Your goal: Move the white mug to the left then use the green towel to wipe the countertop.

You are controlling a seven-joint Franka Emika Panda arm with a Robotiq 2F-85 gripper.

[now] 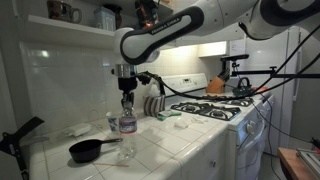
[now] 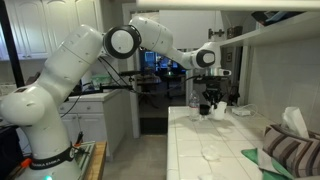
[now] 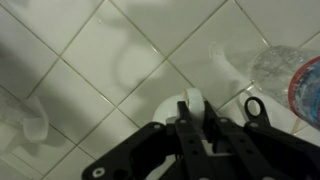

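Observation:
My gripper moves outward past the bottle and down onto the tiles point(image 1: 103, 133) beside the black pan's handle next to release the mug, since it hangs above the counter.
My gripper point(image 3: 190, 118) points straight down over the tiled countertop point(image 3: 90, 70) and is shut on the white mug point(image 3: 192, 100), with its fingers on either side of the mug's rim or handle. In both exterior views the gripper point(image 1: 126, 99) point(image 2: 210, 101) hangs just above the counter. A pale green towel point(image 1: 168, 116) lies on the counter near the stove. It also shows as a green edge in an exterior view point(image 2: 250, 156).
A clear water bottle point(image 1: 127, 125) point(image 3: 292, 82) stands close beside the gripper. A black pan point(image 1: 88, 150) sits at the counter's near end. A striped tissue box point(image 2: 290, 150) and the gas stove point(image 1: 215, 108) bound the far end. The wall runs along the back.

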